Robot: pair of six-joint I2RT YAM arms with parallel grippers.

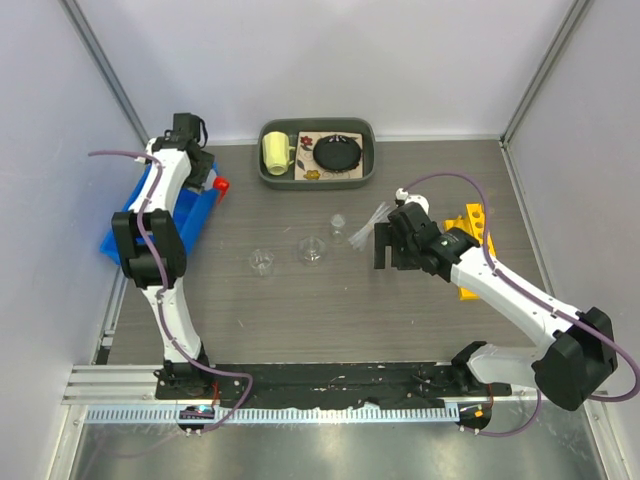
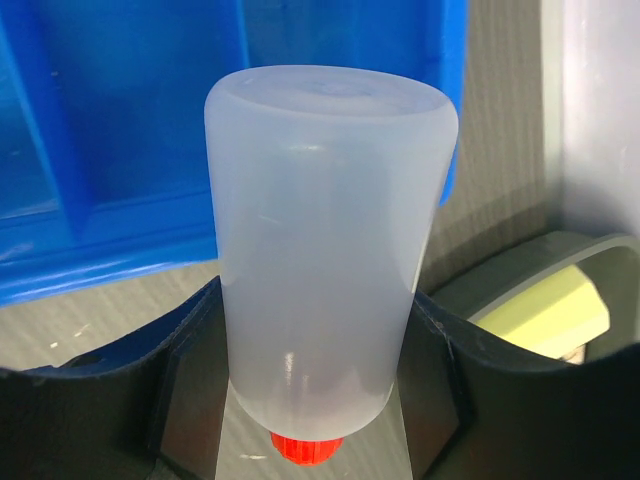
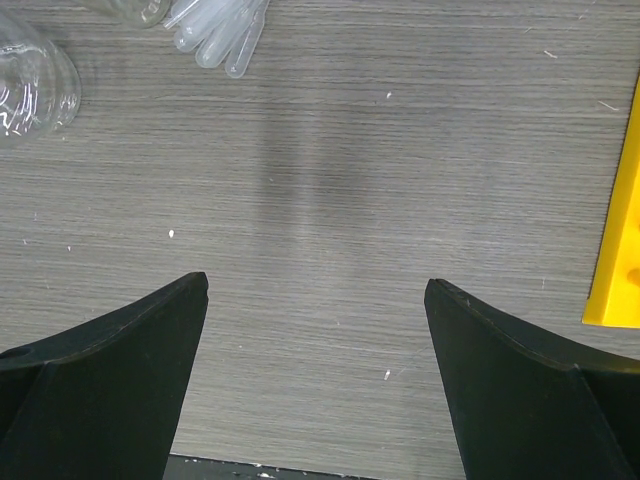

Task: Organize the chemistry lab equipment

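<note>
The bottle's red cap sticks out over the edge of the bin's far section, so my left gripper needs to move there next, left in the top view, lower and release.
My left gripper (image 1: 207, 180) is shut on the white squeeze bottle (image 2: 330, 230), red cap (image 1: 221, 185) pointing away from the blue bin (image 1: 150, 215). It holds the bottle by the bin's right edge. My right gripper (image 1: 388, 247) is open and empty over bare table, jaws wide apart in the right wrist view (image 3: 316, 285). Clear pipettes (image 1: 368, 225) lie just to its left, also in the right wrist view (image 3: 220, 30). Two clear beakers (image 1: 262, 262) (image 1: 312, 250) and a small flask (image 1: 338, 224) stand mid-table. The yellow tube rack (image 1: 470, 240) lies behind the right arm.
A grey tray (image 1: 366, 135) at the back holds a yellow mug (image 1: 275, 153) and a round black disc (image 1: 337, 153). Enclosure walls close in on both sides. The mug and tray show at the right of the left wrist view (image 2: 545, 310).
</note>
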